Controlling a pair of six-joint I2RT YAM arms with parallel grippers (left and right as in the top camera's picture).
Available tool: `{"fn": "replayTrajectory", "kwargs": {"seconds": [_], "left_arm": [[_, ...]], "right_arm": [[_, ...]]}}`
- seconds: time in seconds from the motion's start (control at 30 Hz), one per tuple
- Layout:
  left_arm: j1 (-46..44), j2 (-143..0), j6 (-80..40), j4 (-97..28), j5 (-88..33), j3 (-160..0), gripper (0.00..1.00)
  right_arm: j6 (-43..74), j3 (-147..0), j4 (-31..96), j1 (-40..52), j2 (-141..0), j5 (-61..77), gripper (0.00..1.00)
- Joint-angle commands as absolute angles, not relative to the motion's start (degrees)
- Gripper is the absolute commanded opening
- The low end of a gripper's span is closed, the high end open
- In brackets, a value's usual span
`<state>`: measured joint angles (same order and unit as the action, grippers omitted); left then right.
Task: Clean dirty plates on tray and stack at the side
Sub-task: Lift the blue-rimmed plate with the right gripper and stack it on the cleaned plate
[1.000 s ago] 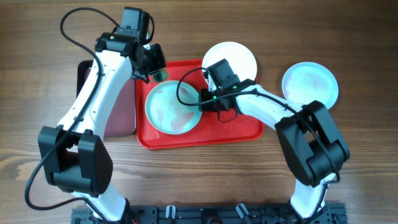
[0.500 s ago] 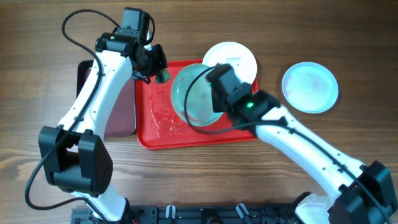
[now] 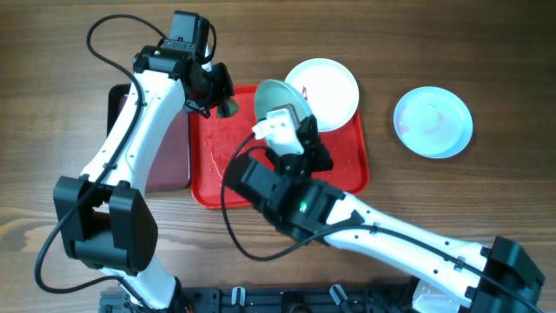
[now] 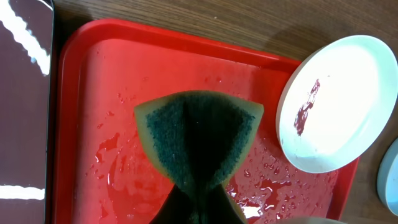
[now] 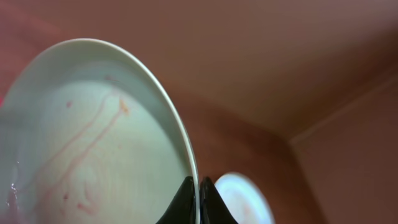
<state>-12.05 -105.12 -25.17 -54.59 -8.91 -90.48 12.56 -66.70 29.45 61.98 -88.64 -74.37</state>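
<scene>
I will swing my right gripper across and down next and let go of its plate on the second pale blue plate [image 3: 433, 122] [image 5: 244, 202], because that is to the gripper's right in the overhead view.
My right gripper [image 5: 199, 188] is shut on the rim of a pale blue plate [image 5: 93, 137] with faint red streaks, holding it tilted on edge above the red tray [image 3: 347, 174]; the plate also shows in the overhead view [image 3: 278, 96]. My left gripper [image 3: 219, 103] is shut on a green and yellow sponge [image 4: 199, 130] above the tray's wet back left part [image 4: 87, 93]. A white plate [image 3: 328, 89] with a red sauce streak rests on the tray's back right corner and shows in the left wrist view [image 4: 348, 106]. A second pale blue plate [image 3: 433, 120] lies on the table at the right.
A smaller dark maroon tray [image 3: 169, 161] lies against the red tray's left side, partly under my left arm. My right arm [image 3: 373, 230] crosses the tray's front right. Water drops and puddles cover the red tray's floor [image 4: 273, 180].
My right gripper has lifted the pale blue plate off the tray and tipped it on edge, while the arm swung toward the front. The left arm and sponge have barely moved.
</scene>
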Motion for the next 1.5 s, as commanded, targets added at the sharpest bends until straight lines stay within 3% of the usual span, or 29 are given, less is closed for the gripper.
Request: {"fn": "replayTrajectory", "kwargs": {"seconds": [0.0,0.17,0.47,0.57,0.7,0.83,1.1,1.47], "left_arm": [[-11.99,-105.75,-25.93,-54.96,-9.76,-90.19,0.04],[-11.99,-105.75,-25.93,-55.18,-9.78,-90.19,0.04],[-11.99,-105.75,-25.93,-55.18,-9.78,-90.19,0.04],[-11.99,-105.75,-25.93,-55.18,-9.76,-90.19,0.04],[-11.99,-105.75,-25.91,-55.2,-9.78,-90.19,0.04],[-11.99,-105.75,-25.91,-55.4,-9.78,-90.19,0.04],[-11.99,-105.75,-25.91,-56.86,-9.54,-90.19,0.04],[-11.99,-105.75,-25.91,-56.9,-9.54,-90.19,0.04]], "right_arm": [[2.33,-67.29,24.14,64.23,-87.83,-87.18,0.04],[-6.09,-67.29,16.12,65.25,-87.83,-87.13,0.04],[-4.91,-67.07,15.92,65.3,-87.83,-87.05,0.04],[1.06,-67.05,21.23,65.3,-87.83,-82.35,0.04],[21.1,-67.05,36.88,64.16,-87.83,-63.61,0.04],[38.68,-67.07,47.57,58.63,-87.48,-45.36,0.04],[35.94,-67.07,47.37,47.29,-78.13,-28.77,0.04],[31.42,-67.05,51.27,20.95,-67.0,-11.97,0.04]]}}
